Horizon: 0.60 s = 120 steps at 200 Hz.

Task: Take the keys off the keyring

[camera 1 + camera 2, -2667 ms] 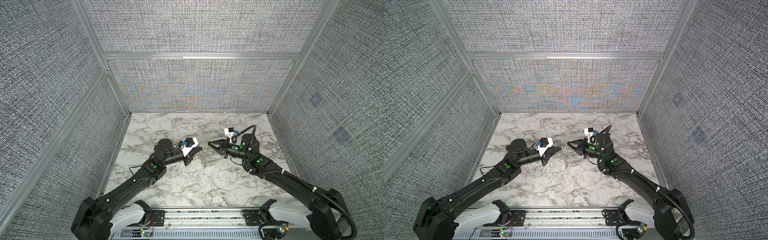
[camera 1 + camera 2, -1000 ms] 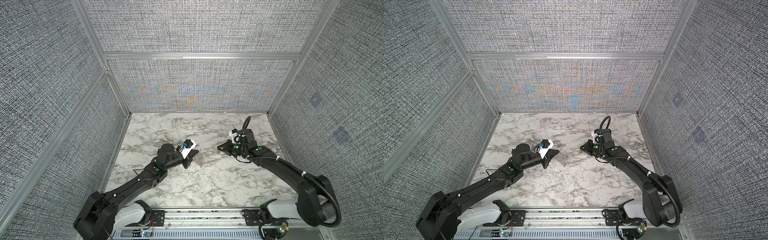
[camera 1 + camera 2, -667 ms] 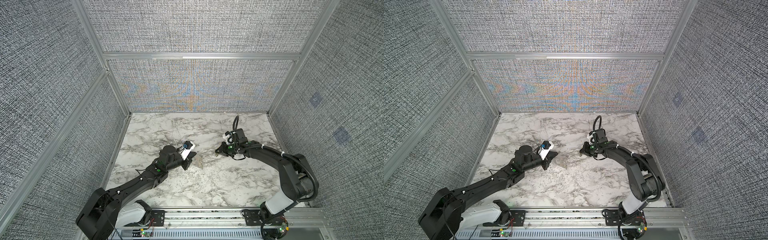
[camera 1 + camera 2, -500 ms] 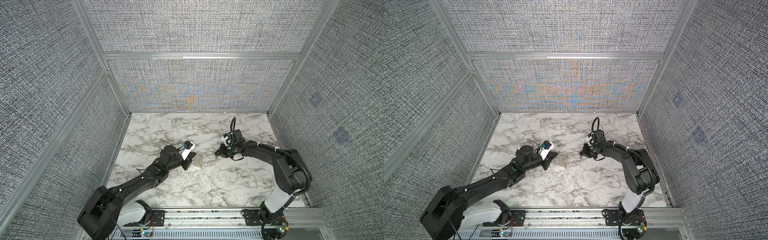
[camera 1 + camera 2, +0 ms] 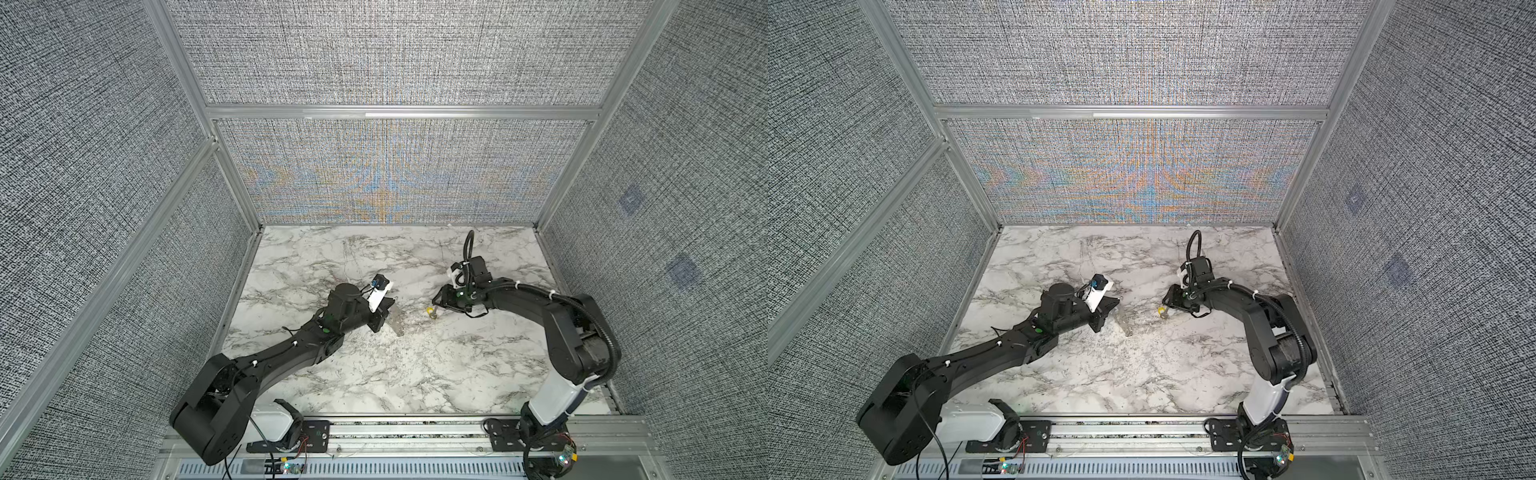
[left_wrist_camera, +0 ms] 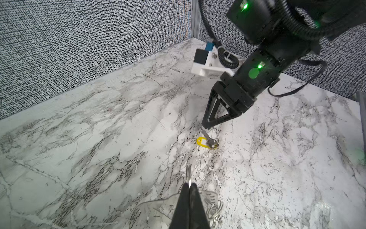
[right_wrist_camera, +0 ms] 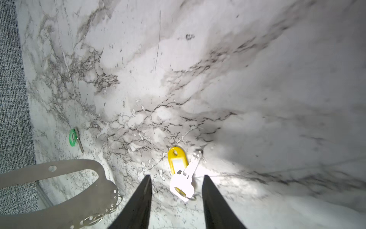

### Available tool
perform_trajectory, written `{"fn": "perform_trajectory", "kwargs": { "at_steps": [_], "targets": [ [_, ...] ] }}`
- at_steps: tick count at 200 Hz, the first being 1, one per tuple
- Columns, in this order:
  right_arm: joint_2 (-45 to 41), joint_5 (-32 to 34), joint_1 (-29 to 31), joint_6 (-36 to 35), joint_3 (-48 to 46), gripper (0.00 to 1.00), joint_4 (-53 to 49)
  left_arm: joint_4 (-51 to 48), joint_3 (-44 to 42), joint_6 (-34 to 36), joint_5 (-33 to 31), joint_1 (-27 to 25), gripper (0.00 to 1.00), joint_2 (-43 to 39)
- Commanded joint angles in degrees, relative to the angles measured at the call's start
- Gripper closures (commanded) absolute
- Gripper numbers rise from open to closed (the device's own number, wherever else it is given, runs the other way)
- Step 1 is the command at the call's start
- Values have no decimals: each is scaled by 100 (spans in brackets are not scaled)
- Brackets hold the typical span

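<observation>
My left gripper should next move outward and down to bare marble, clear of both keys, and release the keyring's edge.
My left gripper is shut on the edge of the keyring, a flat grey oval loop with thin wire rings along one edge. In both top views the keyring hangs from the left gripper near the table's middle. The yellow-tagged key lies loose on the marble, between the fingers of my open right gripper, touching neither. It also shows as a yellow speck just below the right gripper. A green-tagged key lies on the table beyond the keyring.
The marble tabletop is boxed in by grey fabric walls on three sides, with a metal rail along the front. The right arm's elbow stands folded high at the right.
The right gripper has opened and the yellow-tagged key now lies free on the table. The right arm's elbow has swung inward. The left gripper has stayed shut on the keyring.
</observation>
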Motion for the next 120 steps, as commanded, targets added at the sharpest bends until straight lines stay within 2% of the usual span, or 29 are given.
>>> {"fn": "perform_trajectory", "kwargs": {
  "at_steps": [1, 72, 120],
  "targets": [
    [-346, 479, -145, -263, 13, 51, -331, -99, 242, -13, -132, 17, 100, 233],
    [-1648, 1320, -376, -578, -505, 41, -790, -658, 1713, 179, -456, 256, 100, 1995],
    [-2135, 1694, -381, -538, -1102, 39, -911, -1849, 3232, 493, -376, 502, 100, 3302]
  ]
}}
